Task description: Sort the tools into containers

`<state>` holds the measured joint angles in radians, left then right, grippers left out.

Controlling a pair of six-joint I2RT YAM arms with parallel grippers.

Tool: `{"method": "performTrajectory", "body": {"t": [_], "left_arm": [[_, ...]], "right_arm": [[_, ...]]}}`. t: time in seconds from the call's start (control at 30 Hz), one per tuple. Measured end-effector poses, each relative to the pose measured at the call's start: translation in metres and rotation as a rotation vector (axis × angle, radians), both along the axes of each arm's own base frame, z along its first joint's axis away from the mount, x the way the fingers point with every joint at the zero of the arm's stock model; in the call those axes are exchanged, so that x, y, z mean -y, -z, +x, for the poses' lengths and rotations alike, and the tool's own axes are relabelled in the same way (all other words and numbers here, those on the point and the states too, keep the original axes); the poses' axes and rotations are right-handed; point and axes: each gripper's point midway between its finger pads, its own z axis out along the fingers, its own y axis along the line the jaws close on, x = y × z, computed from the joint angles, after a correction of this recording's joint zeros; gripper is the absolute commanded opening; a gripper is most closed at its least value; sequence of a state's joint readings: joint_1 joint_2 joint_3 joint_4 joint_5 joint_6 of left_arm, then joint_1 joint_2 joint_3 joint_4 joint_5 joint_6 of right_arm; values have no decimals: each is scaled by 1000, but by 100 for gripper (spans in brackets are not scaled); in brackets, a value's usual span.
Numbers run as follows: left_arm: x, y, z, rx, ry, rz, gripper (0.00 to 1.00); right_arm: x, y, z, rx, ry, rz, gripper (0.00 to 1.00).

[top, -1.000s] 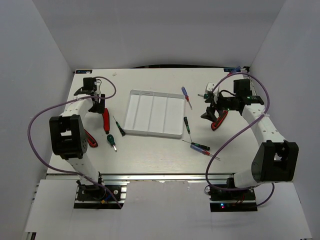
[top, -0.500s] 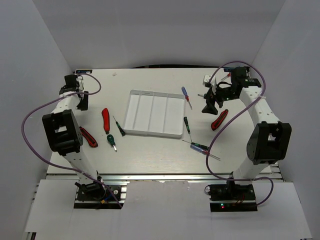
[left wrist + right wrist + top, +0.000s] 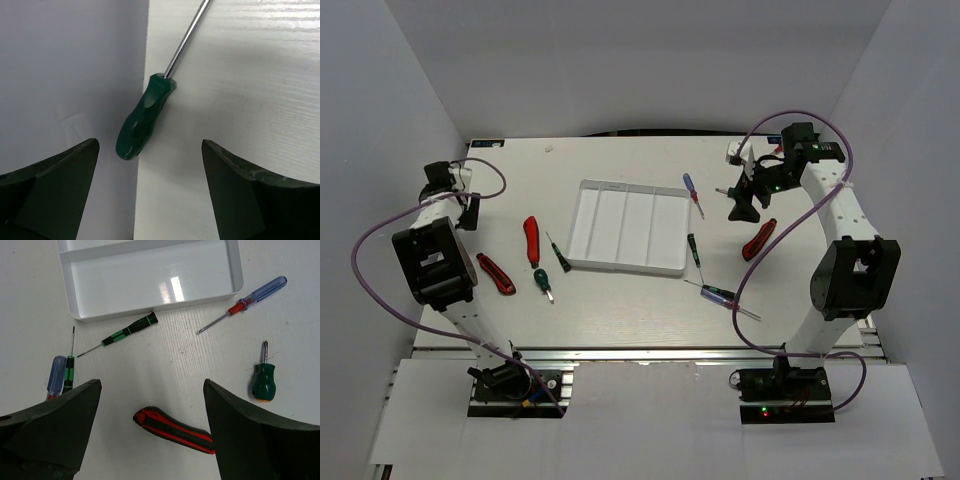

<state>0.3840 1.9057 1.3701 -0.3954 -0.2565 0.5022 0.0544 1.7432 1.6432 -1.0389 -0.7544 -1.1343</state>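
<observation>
The screwdriver's green handle is below, between my open fingers, so I should lower my left gripper onto the handle's end by the screwdriver's shaft [image 3: 157, 91] and close there.
The white tray [image 3: 588, 232] lies mid-table with its four compartments empty; its corner shows in the right wrist view [image 3: 235, 270]. My left gripper [image 3: 469, 211] is open at the far left wall. In the left wrist view [image 3: 150, 150] it hangs just short of a green-handled screwdriver [image 3: 144, 119] lying along the wall. My right gripper [image 3: 744, 207] is open and empty. In the right wrist view [image 3: 151, 390] it is above a red-and-black tool [image 3: 172, 427], with a stubby green screwdriver [image 3: 263, 381] to the right. That tool [image 3: 758, 239] lies on the table.
Right of the tray lie a blue screwdriver [image 3: 691, 190], a green-black precision driver [image 3: 694, 250] and a blue-handled driver [image 3: 720, 295]. Left of it lie a red utility knife [image 3: 531, 240], a thin dark driver [image 3: 558, 253], a stubby green screwdriver [image 3: 542, 282] and another red-and-black tool [image 3: 496, 273].
My left arm has swung left from the red utility knife to the left wall. My right gripper has drawn back from over the red-and-black tool toward the far edge.
</observation>
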Motion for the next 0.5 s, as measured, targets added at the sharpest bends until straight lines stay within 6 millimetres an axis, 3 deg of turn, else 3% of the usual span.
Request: {"method": "performTrajectory", "body": {"t": [0.27,0.5], "left_arm": [[4,42,3,-62,37,-65,94],[1,42,14,-43,44,-72,94]], "right_arm": [[3,0,-2,-8,11,-20,89],[4,-13,-5,28,15,-21,89]]}}
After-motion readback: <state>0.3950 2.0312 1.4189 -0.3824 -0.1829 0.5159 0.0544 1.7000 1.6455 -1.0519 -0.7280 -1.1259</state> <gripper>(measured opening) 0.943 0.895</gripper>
